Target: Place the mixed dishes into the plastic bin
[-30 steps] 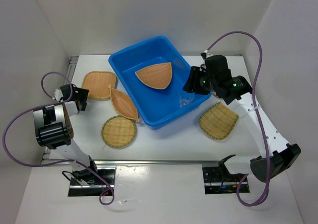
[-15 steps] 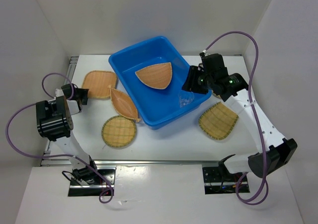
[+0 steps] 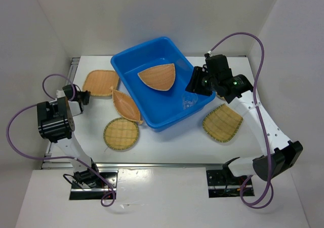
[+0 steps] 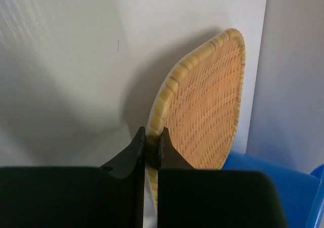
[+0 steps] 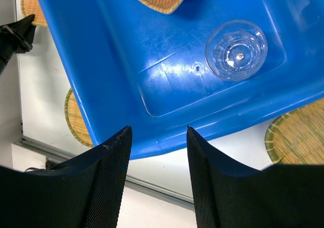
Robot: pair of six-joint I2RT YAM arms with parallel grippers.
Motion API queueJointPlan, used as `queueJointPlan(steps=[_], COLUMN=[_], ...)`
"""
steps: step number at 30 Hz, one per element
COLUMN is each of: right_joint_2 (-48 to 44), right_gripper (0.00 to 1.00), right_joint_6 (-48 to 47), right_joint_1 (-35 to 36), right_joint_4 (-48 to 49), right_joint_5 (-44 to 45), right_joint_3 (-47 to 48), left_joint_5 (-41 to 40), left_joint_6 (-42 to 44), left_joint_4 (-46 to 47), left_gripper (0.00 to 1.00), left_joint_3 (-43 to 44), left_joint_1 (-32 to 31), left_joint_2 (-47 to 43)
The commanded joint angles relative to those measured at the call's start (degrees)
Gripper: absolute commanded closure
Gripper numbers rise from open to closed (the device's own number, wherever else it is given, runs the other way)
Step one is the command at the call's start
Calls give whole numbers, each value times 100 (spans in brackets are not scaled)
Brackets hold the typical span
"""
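I need to lift the tan tray (image 3: 101,84) across and let go of it at the bin's fan-shaped tray (image 3: 158,77), because that one lies beyond the bin's side, to my left gripper's right in the top view.
The blue plastic bin (image 3: 152,104) stands mid-table and holds a fan-shaped woven tray (image 3: 158,76) and a clear cup (image 3: 188,102). My left gripper (image 3: 84,96) is at the left edge of a tan woven tray (image 3: 101,84) lying left of the bin. In the left wrist view the gripper (image 4: 153,139) is shut on that tray's (image 4: 207,106) rim. My right gripper (image 3: 197,84) hangs over the bin's right side, open and with nothing in it (image 5: 157,129). The cup (image 5: 236,50) sits on the bin floor (image 5: 152,61) below it.
A leaf-shaped tray (image 3: 126,105) leans at the bin's left wall. A round tray (image 3: 121,134) lies in front of it. Another fan-shaped tray (image 3: 223,122) lies right of the bin. White walls enclose the table at the left, back and right.
My left gripper has closed onto the rim of the tan tray. The right arm shifted slightly a second ago and has held still since.
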Motion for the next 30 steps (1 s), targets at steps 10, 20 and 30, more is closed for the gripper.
queueJointPlan(steps=[10,20,30], right_joint_2=[-171,-399,-629], right_gripper=[47,47,47], right_joint_6=[26,-132,-247], right_joint_1=[14,14,14], right_joint_4=[-56,-170,-223], right_joint_5=[20,-33,-139], right_joint_3=[22,-83,-390], left_joint_5=[-1566,-1560,-628], left_joint_6=[652,1181,1305], left_joint_4=[-1747,-1853,-2056], left_gripper=[100,100,100], left_joint_3=[747,1249,2163], left_joint_1=[19,19,19], left_joint_2=[-1075,-1514,-2261])
